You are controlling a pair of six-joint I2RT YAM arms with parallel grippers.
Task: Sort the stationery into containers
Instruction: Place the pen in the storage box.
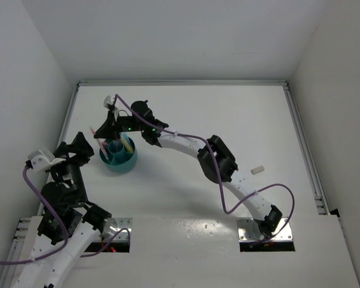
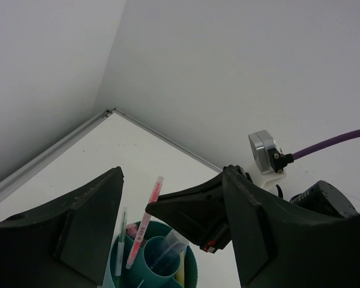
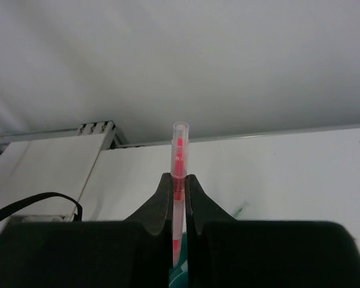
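The lower end of the clear pen already stands inside the holder's rim. I need to lower my right gripper toward the teal holder's side section next and let go of the pen there.
The round teal holder stands left of centre and holds a yellow marker and other pens. My right gripper is shut on a thin clear pen with a pink core. It holds the pen upright with the lower end inside the holder. My left gripper is open and empty just left of the holder. In the left wrist view the pink pen, a thin green pen and a clear pen stand in the holder.
A small white piece lies on the table right of centre. White walls close in the table on the left, back and right. A metal rail runs along the right edge.
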